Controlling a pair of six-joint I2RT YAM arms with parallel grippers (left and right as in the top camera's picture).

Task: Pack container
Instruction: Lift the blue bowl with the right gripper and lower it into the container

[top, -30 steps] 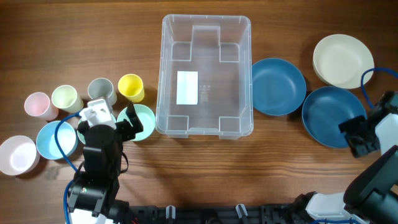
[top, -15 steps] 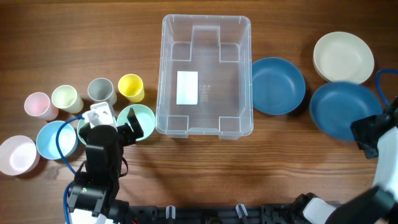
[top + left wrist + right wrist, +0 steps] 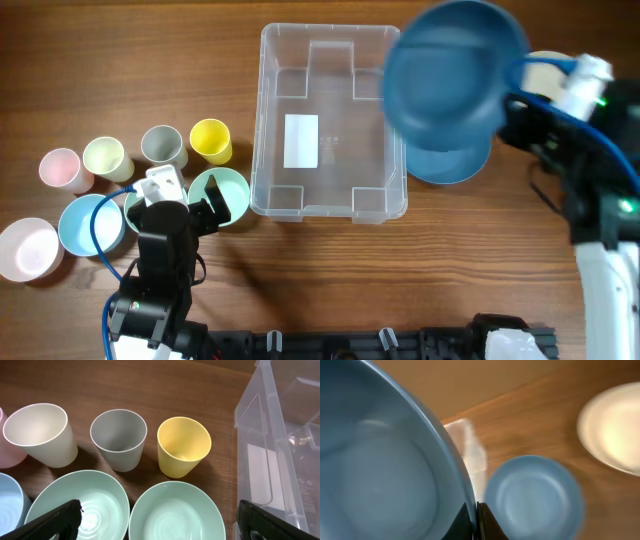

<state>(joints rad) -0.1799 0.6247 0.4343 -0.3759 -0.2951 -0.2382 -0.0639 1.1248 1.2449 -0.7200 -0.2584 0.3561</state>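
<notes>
My right gripper's blue bowl still overhangs the container's side, so the gripper goes left in the overhead view and down over the container's far half (image 3: 322, 80) next.
The clear container (image 3: 340, 150) stands empty in the middle of the table and also shows at the right of the left wrist view (image 3: 280, 435). My right gripper (image 3: 512, 102) is shut on the rim of a dark blue bowl (image 3: 455, 70), held high and tilted over the container's right edge. In the right wrist view the gripper (image 3: 475, 517) pinches that bowl's rim (image 3: 380, 460). My left gripper (image 3: 195, 205) hangs open over two mint bowls, with nothing between its fingers (image 3: 157, 522).
A second blue bowl (image 3: 450, 168) lies right of the container, partly hidden by the lifted one. A cream bowl (image 3: 615, 430) sits at the far right. On the left are mint bowls (image 3: 175, 512), yellow (image 3: 210, 140), grey (image 3: 161, 145), pale green and pink cups, and light blue (image 3: 88, 225) and pink bowls.
My right gripper shut on the blue bowl at the right of the table, then lifted it up and left over the container's right edge. The left arm stayed still.
</notes>
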